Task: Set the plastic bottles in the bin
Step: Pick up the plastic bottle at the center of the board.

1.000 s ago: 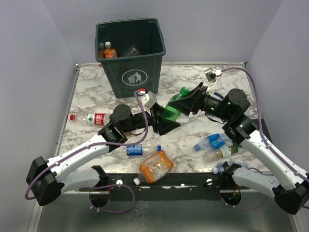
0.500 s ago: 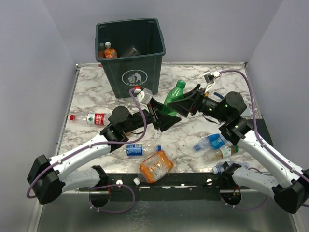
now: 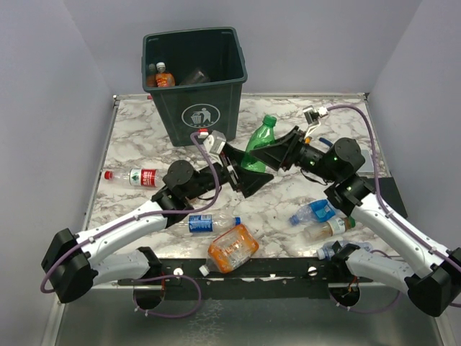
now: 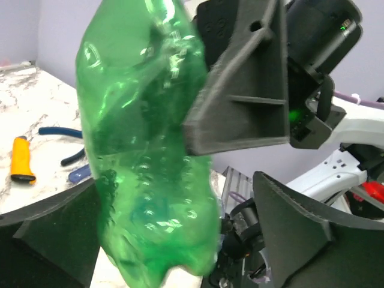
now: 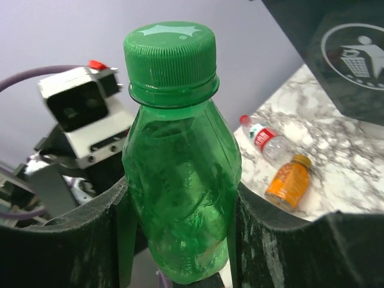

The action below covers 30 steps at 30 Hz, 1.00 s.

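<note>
I should next raise my left gripper's open fingers outward onto the bottle's neck [image 3: 266, 129], which is above and outward of my left gripper, because my right gripper is holding the lower body of the bottle.
A green plastic bottle [image 3: 258, 144] with a green cap hangs in the air near the table's middle, just right of the bin [image 3: 196, 79]. My right gripper [image 3: 271, 153] is shut on its lower body; both pads press its sides in the right wrist view, bottle [image 5: 180, 180], gripper [image 5: 180, 240]. My left gripper [image 3: 245, 176] sits just below and stands open. In the left wrist view its fingers [image 4: 300, 234] are wide apart on either side of the bottle [image 4: 144, 150]. Some bottles [image 3: 162, 76] lie inside the bin.
Loose bottles lie on the marble table: a red-labelled one [image 3: 137, 176] at the left, a blue-labelled one [image 3: 205, 222] and an orange-tinted one [image 3: 232, 248] near the front, and a few [image 3: 317, 211] under the right arm. Blue-handled pliers [image 4: 60, 132] and a small orange cylinder [image 5: 288, 180] also lie there.
The left gripper has opened and let go of the green bottle. The right gripper has closed on it and holds it, now more upright.
</note>
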Available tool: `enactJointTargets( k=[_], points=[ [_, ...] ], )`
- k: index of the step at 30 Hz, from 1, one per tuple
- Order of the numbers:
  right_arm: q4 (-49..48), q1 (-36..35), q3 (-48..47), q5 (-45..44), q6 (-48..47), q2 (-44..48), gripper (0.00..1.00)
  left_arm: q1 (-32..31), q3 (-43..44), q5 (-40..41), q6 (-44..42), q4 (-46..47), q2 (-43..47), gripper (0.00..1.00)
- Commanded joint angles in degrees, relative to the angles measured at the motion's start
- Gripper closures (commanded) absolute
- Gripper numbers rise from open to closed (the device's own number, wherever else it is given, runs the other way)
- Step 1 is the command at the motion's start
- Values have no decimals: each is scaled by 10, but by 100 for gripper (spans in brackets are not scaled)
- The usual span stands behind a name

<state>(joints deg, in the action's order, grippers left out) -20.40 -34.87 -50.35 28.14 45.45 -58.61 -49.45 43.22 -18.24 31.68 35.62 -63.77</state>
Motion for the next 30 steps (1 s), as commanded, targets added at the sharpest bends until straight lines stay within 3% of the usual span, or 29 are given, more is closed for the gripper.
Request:
enactJointTargets(
  k=[1, 3, 6, 8, 10, 15, 18, 27, 30],
  points=[
    [129, -2, -26, -59, -107, 37, 69, -9, -19, 50, -41, -16, 69, 1],
    [208, -3, -43, -84, -171, 55, 69, -9, -11, 88, -82, -80, 106, 1],
    [306, -3, -55, -112, -236, 74, 69, -9, 17, 222, -136, -179, 162, 1],
    [344, -3, -56, -114, -262, 80, 69, -9, 30, 315, -155, -196, 189, 1],
    [369, -3, -57, -95, -279, 74, 69, -9, 55, 346, -175, -203, 189, 1],
    [359, -3, -43, -44, -281, 57, 69, -8, 228, 255, -164, -331, 53, 1],
    [338, -3, -38, -29, -278, 57, 69, -8, 287, 170, -125, -346, -15, 1],
    [295, -3, -32, -18, -262, 61, 69, -7, 337, 81, -46, -353, -110, 34],
    [296, -3, -31, -20, -263, 60, 69, -6, 338, 62, -39, -350, -115, 38]
  ],
)
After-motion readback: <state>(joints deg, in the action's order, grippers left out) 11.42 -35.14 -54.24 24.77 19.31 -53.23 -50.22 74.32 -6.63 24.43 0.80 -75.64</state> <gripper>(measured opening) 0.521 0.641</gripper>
